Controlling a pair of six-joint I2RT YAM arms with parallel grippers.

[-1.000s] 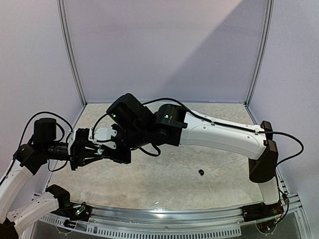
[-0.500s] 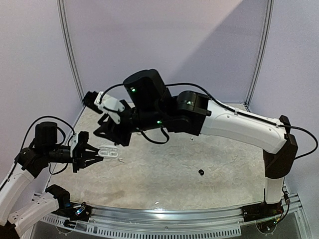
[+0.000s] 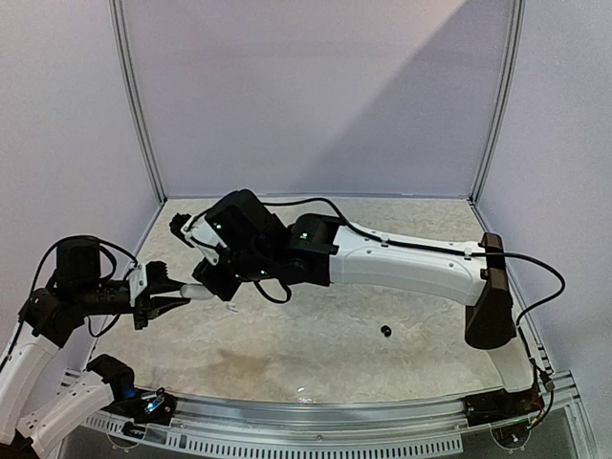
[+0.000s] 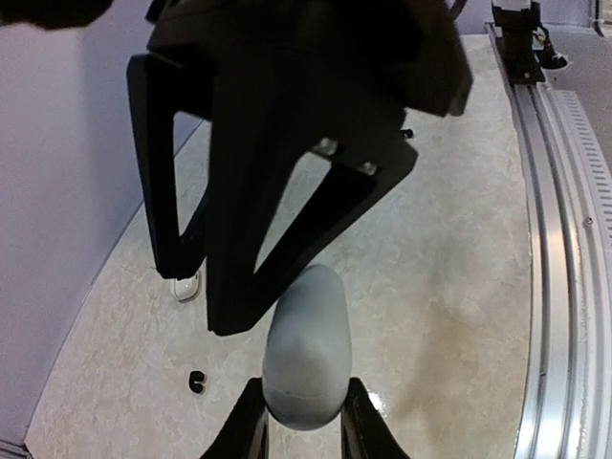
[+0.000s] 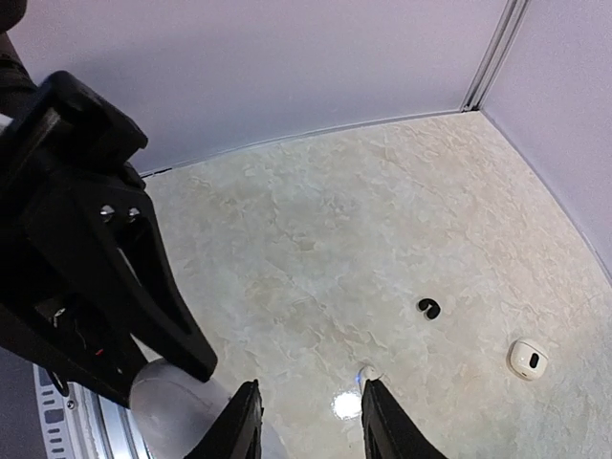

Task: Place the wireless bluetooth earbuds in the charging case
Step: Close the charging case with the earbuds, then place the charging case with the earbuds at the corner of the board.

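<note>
The case [image 4: 306,344] still hangs above the bare tabletop. My left gripper will move down next, with its fingers tilting toward the table, and release the case there.
My left gripper [image 4: 304,413] is shut on a pale grey-white pebble-shaped charging case [image 4: 306,344], which looks closed, and holds it above the table [image 3: 195,290]. My right gripper [image 5: 306,406] is open and empty, its black fingers [image 4: 239,191] hanging just over the case and the left gripper [image 3: 172,296]. A small white case with a black spot [image 4: 186,285] and a black earbud [image 4: 197,381] lie on the table to the right of the held case. They also show in the right wrist view, white [image 5: 528,359] and black [image 5: 429,308]. Another small white bit [image 5: 368,373] lies by the right fingertip.
A further black earbud [image 3: 385,331] lies alone at centre right of the marbled tabletop [image 3: 316,344]. Purple walls close off the left, back and right. A metal rail [image 3: 335,416] runs along the near edge, also seen in the left wrist view [image 4: 559,239].
Half a second ago the right arm was lifted high and the case was held open in the left fingers. Now the right gripper is a little lower and the left gripper still holds the case.
</note>
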